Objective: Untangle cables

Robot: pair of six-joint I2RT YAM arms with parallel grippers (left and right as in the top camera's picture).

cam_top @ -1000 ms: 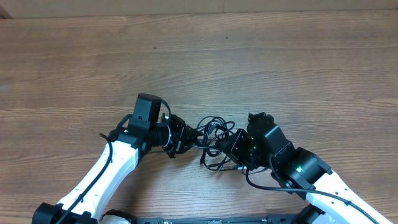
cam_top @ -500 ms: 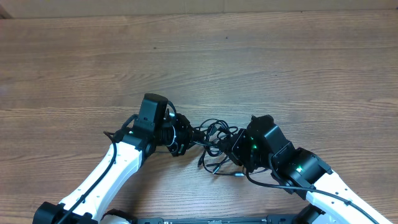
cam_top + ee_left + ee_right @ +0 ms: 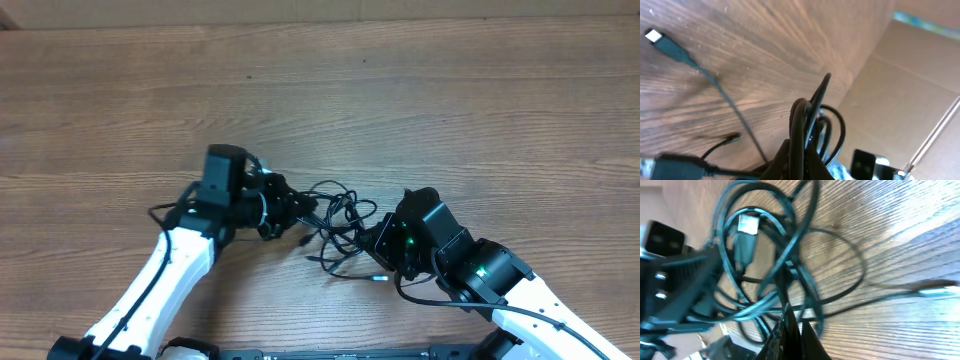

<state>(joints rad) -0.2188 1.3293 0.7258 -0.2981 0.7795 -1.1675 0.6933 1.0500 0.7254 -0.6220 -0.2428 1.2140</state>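
Observation:
The right gripper draws back and away from my left gripper next, before opening, stretching the piece of cable (image 3: pixel 785 311). Loops still bunch around it between both grippers.
The cables (image 3: pixel 337 214) form a loose black tangle on the wooden table between my two arms. My left gripper (image 3: pixel 298 212) is shut on strands at the tangle's left side. In the left wrist view the gripper (image 3: pixel 801 164) pinches a bundle of black loops (image 3: pixel 807 125), and a silver-tipped plug (image 3: pixel 654 36) trails on the wood. My right gripper (image 3: pixel 368 238) is shut on a strand at the tangle's right side. The right wrist view shows it (image 3: pixel 796 336) clamping a cable under several loops and a silver plug (image 3: pixel 747 224). A loose plug end (image 3: pixel 378 278) lies near the right arm.
The wooden table (image 3: pixel 450 110) stretches far behind the arms. A cardboard wall (image 3: pixel 900 90) rises at the back in the left wrist view. Both arm bodies (image 3: pixel 180 265) crowd the table's front edge on either side of the tangle.
My left gripper has shut on the cable strands and moved left and slightly back, drawing the tangle's left side out. The right gripper stays shut and has barely shifted.

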